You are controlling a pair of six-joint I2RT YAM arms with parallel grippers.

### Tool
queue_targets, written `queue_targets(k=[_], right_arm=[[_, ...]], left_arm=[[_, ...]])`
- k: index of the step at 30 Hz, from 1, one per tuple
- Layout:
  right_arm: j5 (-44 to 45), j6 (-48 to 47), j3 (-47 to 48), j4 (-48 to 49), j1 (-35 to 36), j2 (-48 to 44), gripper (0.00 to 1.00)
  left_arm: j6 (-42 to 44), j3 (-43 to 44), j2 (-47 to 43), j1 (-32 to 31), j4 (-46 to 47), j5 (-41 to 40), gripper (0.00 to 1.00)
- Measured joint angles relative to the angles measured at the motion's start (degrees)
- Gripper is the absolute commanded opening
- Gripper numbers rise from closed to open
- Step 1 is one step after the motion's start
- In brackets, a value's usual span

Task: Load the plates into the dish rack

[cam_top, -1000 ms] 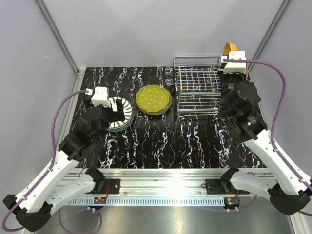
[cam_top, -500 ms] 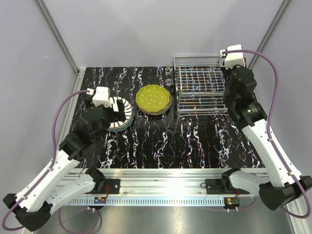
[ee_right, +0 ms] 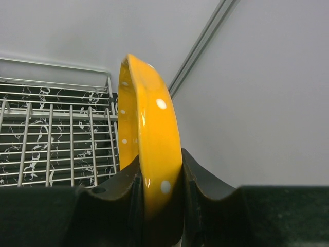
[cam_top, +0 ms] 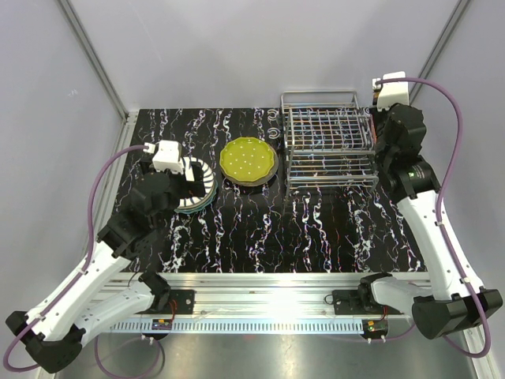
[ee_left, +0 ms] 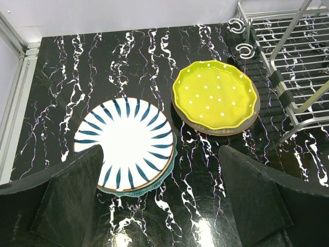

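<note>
The orange plate (ee_right: 151,128) is on edge beside the rack's end wires, so my right gripper next moves down slightly, eases toward those wires and releases the orange plate's rim.
My right gripper (ee_right: 159,164) is shut on the rim of an orange white-dotted plate (ee_right: 151,128), held on edge at the far right end of the chrome wire dish rack (ee_right: 51,134). In the top view the rack (cam_top: 323,146) sits at the back right, and the right wrist hides the orange plate. My left gripper (ee_left: 159,152) is open and empty, hovering just in front of a blue-striped white plate (ee_left: 126,141) stacked on a teal plate (ee_left: 154,182). A yellow-green dotted plate (ee_left: 215,95) lies on a dark plate between this stack and the rack.
Two small metal hooks (ee_left: 241,36) lie by the rack's far-left corner. The black marbled table (cam_top: 260,229) is ringed by grey enclosure walls and an aluminium frame (cam_top: 268,284) along the front.
My right arm has swung back and to the right, carrying the orange plate from the rack's right side to its far right corner. The left arm has barely moved.
</note>
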Motion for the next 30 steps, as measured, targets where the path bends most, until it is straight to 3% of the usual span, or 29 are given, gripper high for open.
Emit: queue_targets(k=[30], right_arm=[[-4.4,1.3,-8.2,10.7,-4.4,3.0,0.02]], left_arm=[[0.4,-0.7,0.5,-0.2,0.4,0.6,0.98]])
